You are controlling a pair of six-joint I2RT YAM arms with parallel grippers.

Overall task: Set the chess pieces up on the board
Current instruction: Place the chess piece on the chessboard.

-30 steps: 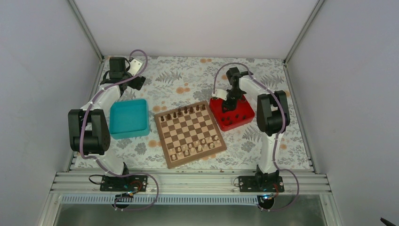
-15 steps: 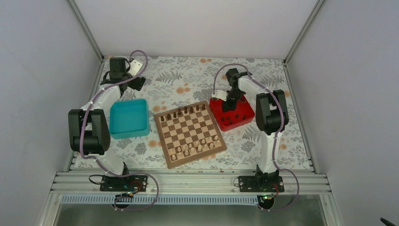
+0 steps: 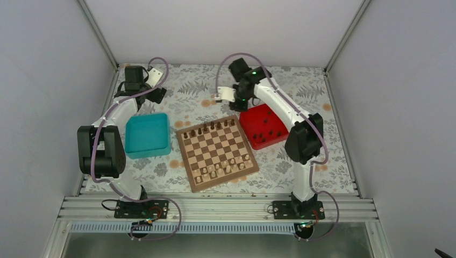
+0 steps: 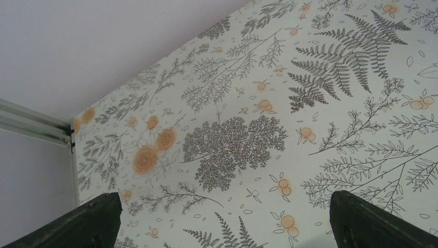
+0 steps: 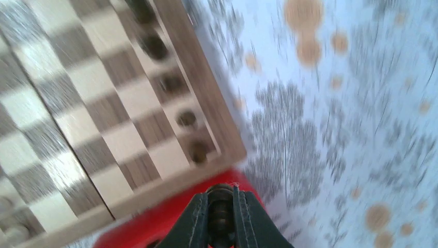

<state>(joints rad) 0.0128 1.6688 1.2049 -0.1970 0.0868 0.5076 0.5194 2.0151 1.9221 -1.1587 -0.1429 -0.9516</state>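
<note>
My right gripper crosses to its left in the top view next, moves down onto the square below and releases. That dark square at the row's teal-tray end is empty.
In the right wrist view my right gripper (image 5: 221, 206) is shut on a dark brown chess piece (image 5: 221, 213), held upright between the fingers above the red tray's corner (image 5: 170, 219). Seen from the top, that gripper (image 3: 240, 103) hangs just past the board's far right corner. The board (image 3: 215, 148) carries a row of dark chess pieces (image 3: 209, 128) along its far edge, which the blurred wrist view also shows (image 5: 187, 119). More dark pieces (image 3: 267, 129) lie in the red tray (image 3: 279, 132). My left gripper (image 4: 224, 227) stands open over bare floral cloth at the far left (image 3: 156, 94).
Pale chessmen (image 3: 226, 167) fill the board's near rows. A teal tray (image 3: 147, 134) sits left of the board. White walls and metal rails close in the floral tablecloth (image 3: 204, 88) on three sides.
The right gripper closed on a dark piece in the red tray, then lifted and swung left and back toward the board's far right corner. The left arm stayed still.
</note>
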